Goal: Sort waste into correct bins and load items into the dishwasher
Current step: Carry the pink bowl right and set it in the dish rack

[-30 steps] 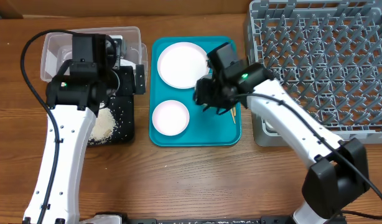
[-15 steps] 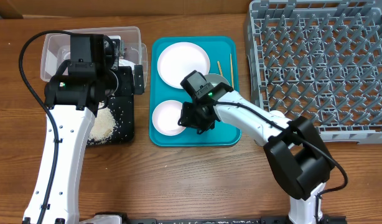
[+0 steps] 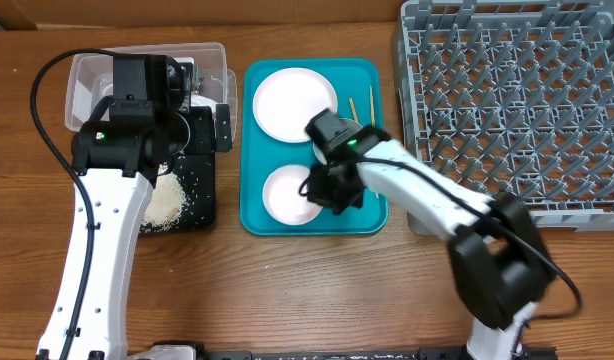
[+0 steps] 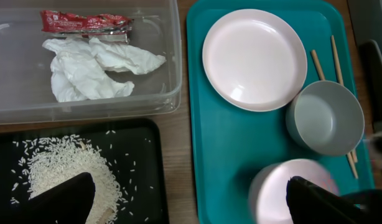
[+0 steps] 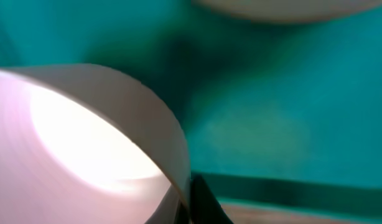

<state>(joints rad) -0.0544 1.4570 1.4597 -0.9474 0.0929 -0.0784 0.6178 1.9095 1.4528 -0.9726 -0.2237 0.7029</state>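
Observation:
The pink bowl lifts in my right gripper next, goes outward into the dish rack's far end (image 3: 455,52) beside the teal tray (image 3: 362,215) and is released, since those slots stand empty.
My right gripper (image 3: 325,192) is shut on the right rim of the pink bowl (image 3: 290,196), low over the teal tray (image 3: 362,215). In the right wrist view the pink bowl's edge (image 5: 116,118) sits pinched at my gripper (image 5: 188,200). The large plate (image 3: 292,100) lies at the tray's back, with chopsticks (image 3: 370,105) to its right. The grey bowl (image 4: 325,118) shows in the left wrist view. My left gripper (image 3: 197,125) hangs open and empty between the clear tub (image 3: 87,75) and the black tray (image 3: 202,205). Red wrapper (image 4: 85,22) and tissue (image 4: 91,65) lie in the tub, rice (image 4: 60,171) on the black tray.
The grey dish rack (image 3: 507,100) fills the right side of the table. My right arm reaches across the teal tray's right half and partly covers the grey bowl in the overhead view. Bare wooden tabletop (image 3: 307,290) runs along the front.
My right gripper has closed onto the pink bowl's rim, and the pink bowl has shifted a little to the right. The left arm has not moved.

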